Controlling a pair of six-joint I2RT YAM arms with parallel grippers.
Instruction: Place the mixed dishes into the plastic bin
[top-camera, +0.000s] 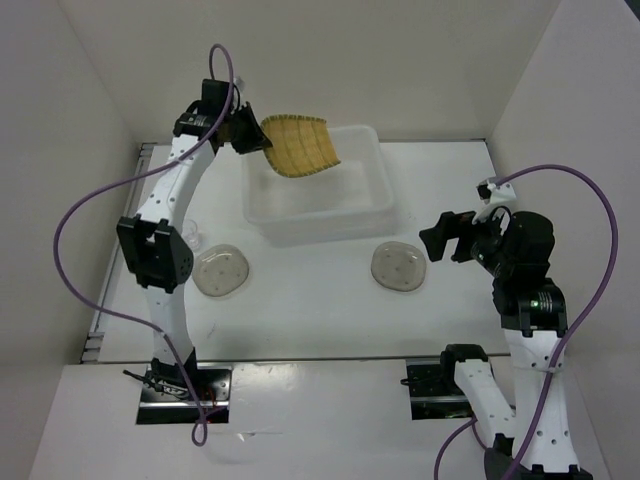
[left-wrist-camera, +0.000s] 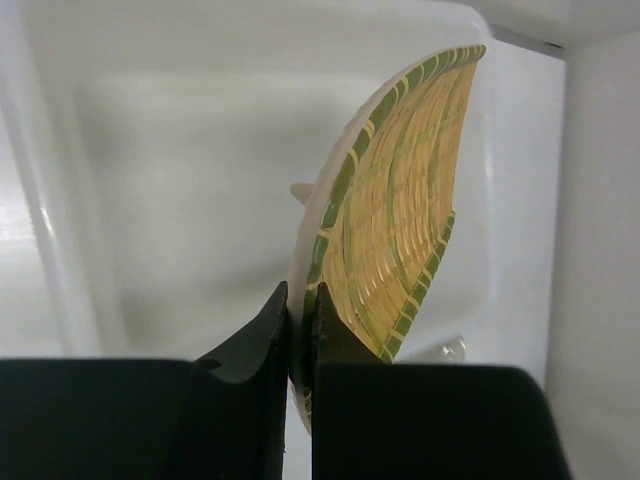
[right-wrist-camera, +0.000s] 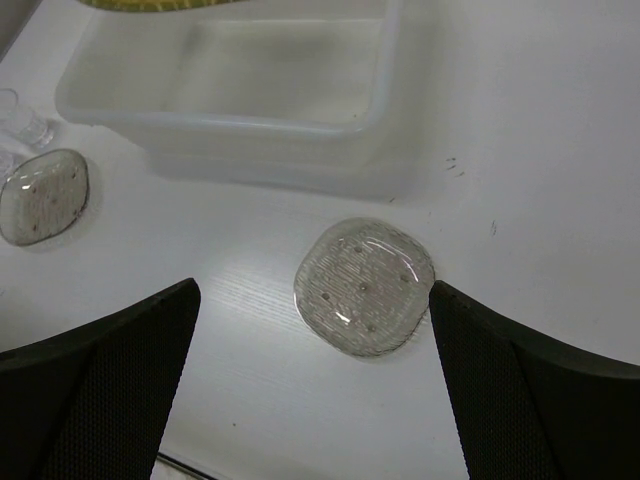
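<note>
My left gripper brings the tan grid-patterned plate down toward the bin's bottom (top-camera: 318, 190) (left-wrist-camera: 215, 190) next, to the right in the top view, since it still hangs above.
My left gripper (top-camera: 250, 133) is shut on the rim of the tan grid-patterned plate (top-camera: 300, 145) and holds it tilted above the left part of the white plastic bin (top-camera: 375, 190). In the left wrist view the plate (left-wrist-camera: 400, 220) stands on edge between the fingers (left-wrist-camera: 262, 335) over the bin's floor (left-wrist-camera: 180, 200). One translucent greyish plate (top-camera: 221, 269) lies left of centre, the other (top-camera: 399, 266) right of centre. My right gripper (top-camera: 448, 235) is open, above and behind that plate (right-wrist-camera: 365, 285). The clear glass cup (right-wrist-camera: 18, 120) stands left of the bin.
White walls enclose the table on the left, back and right. Purple cables loop beside both arms. The bin (right-wrist-camera: 240, 110) looks empty inside. The left greyish plate (right-wrist-camera: 42, 195) shows at the left edge of the right wrist view.
</note>
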